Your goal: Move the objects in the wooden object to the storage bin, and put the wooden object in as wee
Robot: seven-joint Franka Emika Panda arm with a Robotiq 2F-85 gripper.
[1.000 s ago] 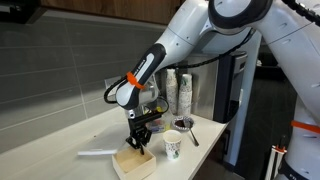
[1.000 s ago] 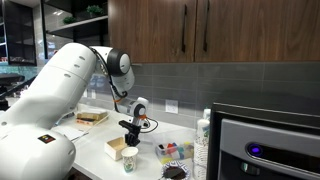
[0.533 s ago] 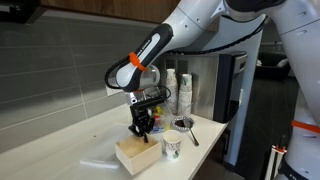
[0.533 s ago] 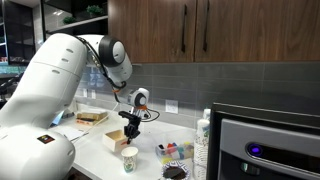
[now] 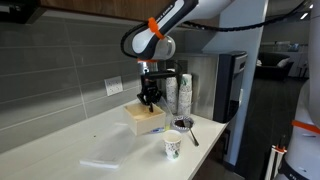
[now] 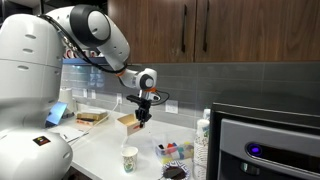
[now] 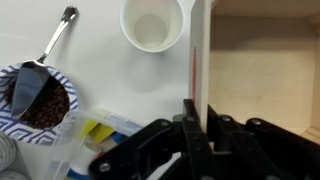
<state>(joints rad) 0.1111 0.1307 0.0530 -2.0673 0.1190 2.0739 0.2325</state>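
Observation:
The robot's gripper will carry the wooden box across the counter until it is over the clear storage bin (image 6: pixel 174 152) and release it there, since the box's bare inside looks empty.
My gripper (image 5: pixel 149 97) is shut on one wall of the pale wooden box (image 5: pixel 144 117) and holds it in the air above the counter. It shows in both exterior views; the box (image 6: pixel 128 121) hangs tilted under the gripper (image 6: pixel 142 112). In the wrist view the jaws (image 7: pixel 198 125) pinch the box's wall (image 7: pixel 200 55), and the box's bare wooden inside (image 7: pixel 265 75) looks empty. The clear storage bin (image 6: pixel 176 152) with colourful items stands on the counter below; a corner of it shows in the wrist view (image 7: pixel 100 135). The small orange-red and dark objects show in the clear bin.
A white paper cup (image 5: pixel 172 145) stands on the counter and shows in the wrist view (image 7: pixel 152 24). A patterned bowl of dark grounds with a spoon (image 7: pixel 38 100) is beside it. A flat translucent lid (image 5: pixel 100 163) lies on the counter. Stacked cups (image 5: pixel 183 95) stand at the back.
The gripper has lifted the wooden box off the counter and carried it up and towards the back of the counter. The cup and the lid have not moved.

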